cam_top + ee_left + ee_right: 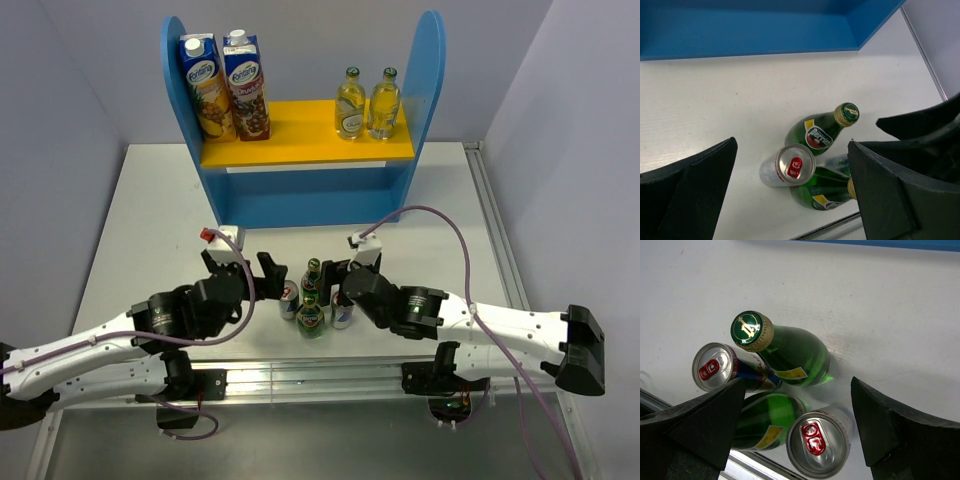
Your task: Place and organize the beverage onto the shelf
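My right gripper's open fingers still straddle a red-topped can, so it needs to shift outward and left in the top view first to reach the far green bottle's cap [314, 265] [747, 328].
The blue shelf [300, 195] stands at the back, and two yellowish glass bottles [366, 104] stand on the right of its yellow board. Two green bottles [311, 297] and two red-topped cans [289, 299] cluster on the table near the front edge. My left gripper [243, 268] is open and hovers just left of the cluster. In the left wrist view it [790, 195] stands over a can [792, 165] and both green bottles [820, 132]. My right gripper [343, 277] is open at the cluster's right. In the right wrist view it [797, 432] straddles the other can [820, 442].
Two tall blue juice cartons [225, 85] stand on the left of the yellow board. The shelf's lower level [765, 30] lies behind the cluster. A metal rail [320, 375] runs along the table's near edge, close to the cans. Cables loop from both wrists.
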